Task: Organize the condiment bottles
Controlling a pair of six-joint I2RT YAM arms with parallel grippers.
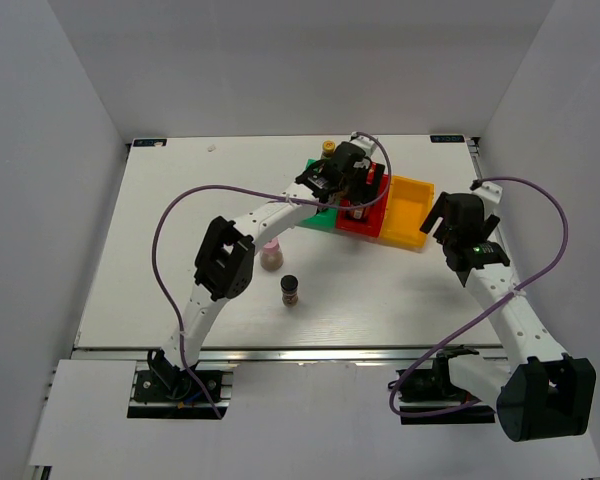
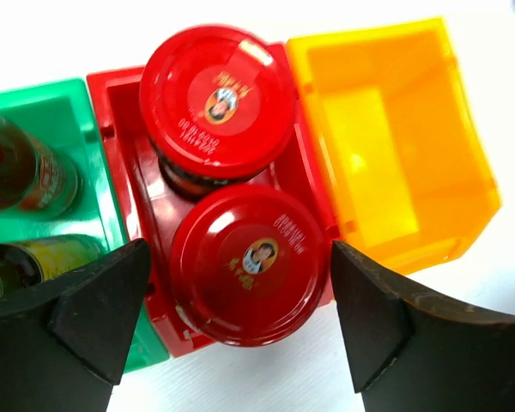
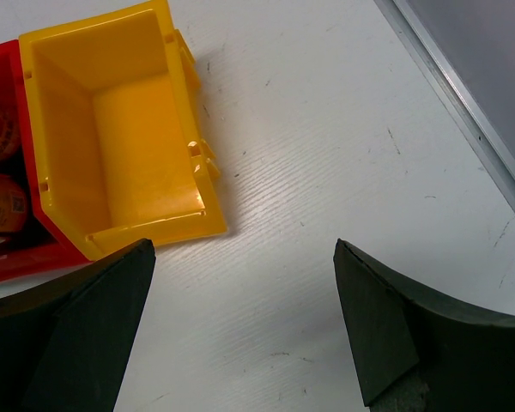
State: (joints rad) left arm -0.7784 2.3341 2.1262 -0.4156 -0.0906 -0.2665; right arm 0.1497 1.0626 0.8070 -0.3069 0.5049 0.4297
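The right gripper swings to the left in the top view and down around the jar's pink lid to close next, as that jar stands outside the bins.
Two red-lidded jars stand inside the red bin (image 2: 120, 163), the near one (image 2: 247, 264) in front of the far one (image 2: 216, 101). My left gripper (image 2: 240, 318) hangs over the near jar, open, with a finger on each side and a gap to the lid on both. Two dark bottles (image 2: 26, 172) (image 2: 43, 262) stand in the green bin (image 2: 86, 129). On the bare table the pink-lidded jar (image 1: 271, 256) and the black-lidded jar (image 1: 290, 290) stand upright. My right gripper (image 3: 245, 318) is open over bare table beside the orange bin (image 3: 112, 129).
The orange bin (image 2: 395, 146) holds nothing. The three bins sit side by side at the back middle of the table (image 1: 180, 230). A metal rail (image 3: 463, 103) marks the table's right edge. The left arm (image 1: 260, 215) stretches across above the pink-lidded jar.
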